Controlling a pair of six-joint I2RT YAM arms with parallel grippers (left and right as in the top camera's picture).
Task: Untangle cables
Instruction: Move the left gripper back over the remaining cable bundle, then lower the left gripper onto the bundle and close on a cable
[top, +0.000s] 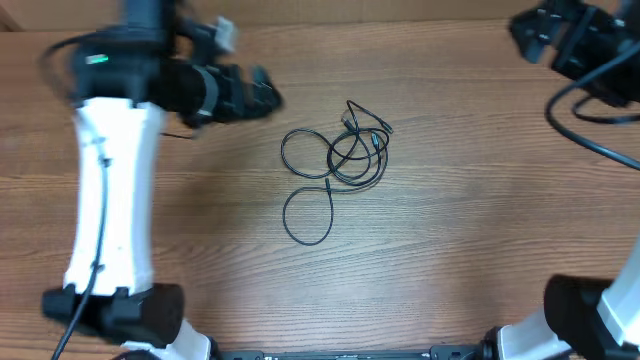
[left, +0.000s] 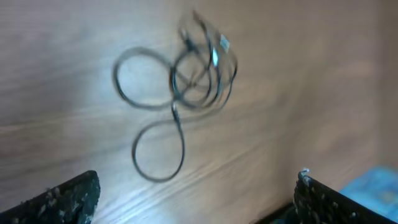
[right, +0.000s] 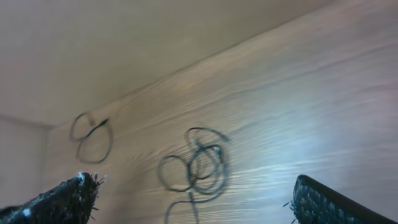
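Observation:
The tangle's bunched coils are below my left gripper and to its right in the overhead view. Pieces of cable cross there, so I will move my left gripper down and across onto the coils.
A tangle of thin black cables (top: 350, 153) lies in the middle of the wooden table, with one loop to its left and another hanging toward the front. It shows in the left wrist view (left: 176, 93) and the right wrist view (right: 198, 163). A separate small cable loop (right: 93, 140) lies farther off, and in the overhead view it is mostly hidden by the left arm. My left gripper (top: 262, 92) (left: 196, 199) is open and empty, to the left of the tangle. My right gripper (top: 530, 30) (right: 193, 202) is open and empty at the far right.
The thicker black arm cable (top: 585, 115) hangs at the right edge. The white left arm (top: 110, 200) stretches along the left side. A blue item (left: 373, 180) shows at the lower right of the left wrist view.

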